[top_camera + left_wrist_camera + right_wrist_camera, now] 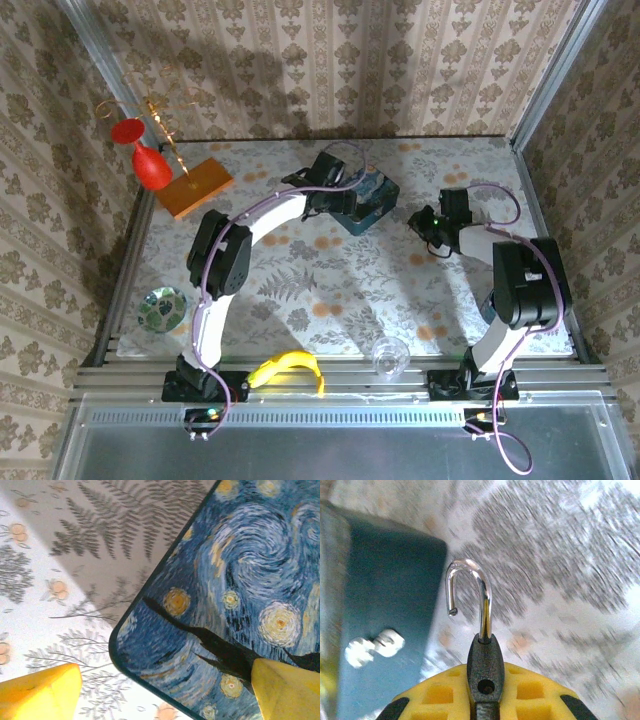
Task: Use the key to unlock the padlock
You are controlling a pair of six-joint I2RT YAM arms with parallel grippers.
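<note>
I should lower the padlock onto the tablecloth's orange flowers with my right gripper next, then let go of it.
The padlock, a small dark grey body with a silvery shackle, is pinched in my right gripper, which is shut on it between yellow pads. The shackle's free end hangs out of the body, so the lock stands open. From above, the right gripper hovers just right of the blue painted tin. My left gripper is open above the tin's corner, one yellow finger over the tablecloth and the other over the lid. The key is out of view.
A red wine glass hangs from a gold rack with an orange wooden base at the back left. A glass dish lies at the left edge. A banana and a clear cup sit by the front rail.
</note>
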